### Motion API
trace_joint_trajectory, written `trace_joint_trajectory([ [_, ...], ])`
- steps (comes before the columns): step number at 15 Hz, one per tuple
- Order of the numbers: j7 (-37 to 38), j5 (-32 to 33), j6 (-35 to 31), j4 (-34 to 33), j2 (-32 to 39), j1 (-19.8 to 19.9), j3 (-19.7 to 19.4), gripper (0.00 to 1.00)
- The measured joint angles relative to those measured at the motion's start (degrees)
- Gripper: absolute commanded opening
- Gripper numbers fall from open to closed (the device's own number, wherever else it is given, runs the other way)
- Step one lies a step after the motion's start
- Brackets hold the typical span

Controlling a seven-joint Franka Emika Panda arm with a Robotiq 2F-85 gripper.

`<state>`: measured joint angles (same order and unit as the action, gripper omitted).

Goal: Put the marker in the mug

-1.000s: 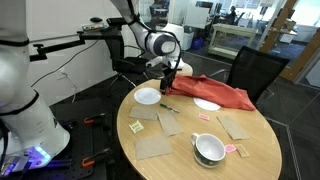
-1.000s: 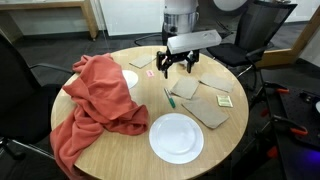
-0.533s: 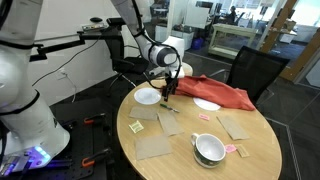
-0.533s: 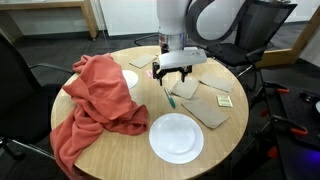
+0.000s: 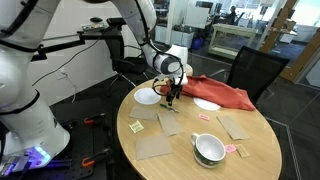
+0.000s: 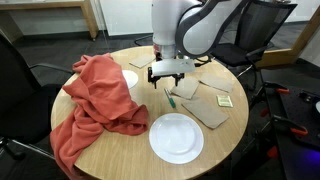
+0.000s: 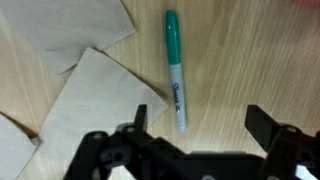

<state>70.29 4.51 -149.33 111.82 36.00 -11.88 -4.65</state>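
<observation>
The robot's open fingers are already on either side of the marker's grey body (image 6: pixel 168 92) (image 7: pixel 180 108), so the gripper should move down toward the table onto it and close.
The marker (image 7: pixel 175 70), with a green cap and a grey barrel, lies flat on the wooden table. It also shows in both exterior views (image 5: pixel 168 107) (image 6: pixel 170 99). My gripper (image 7: pixel 198 122) is open and empty, just above the table. The marker's barrel end lies between my fingers, nearer the left finger in the wrist view. In both exterior views the gripper (image 5: pixel 172 94) (image 6: pixel 167 82) hangs right over the marker. The white mug (image 5: pixel 209 149) stands upright near the table's front edge in an exterior view, well away from the gripper.
On the round wooden table (image 5: pixel 262 150) lie several brown napkins (image 7: pixel 90 95), two white plates (image 5: pixel 147 96) (image 6: pixel 176 137), sweetener packets (image 5: pixel 135 126) and a crumpled red cloth (image 6: pixel 95 100). Black chairs (image 5: pixel 255 70) stand around the table.
My gripper has come down from well above the table to just over the marker and has stayed open. The marker and the mug have not moved.
</observation>
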Motion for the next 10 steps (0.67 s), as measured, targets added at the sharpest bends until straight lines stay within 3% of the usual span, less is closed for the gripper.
trace_joint_trajectory([
  [10, 0.00, -3.49, 0.00, -5.38, 6.12, -0.14, 0.00, 1.00],
])
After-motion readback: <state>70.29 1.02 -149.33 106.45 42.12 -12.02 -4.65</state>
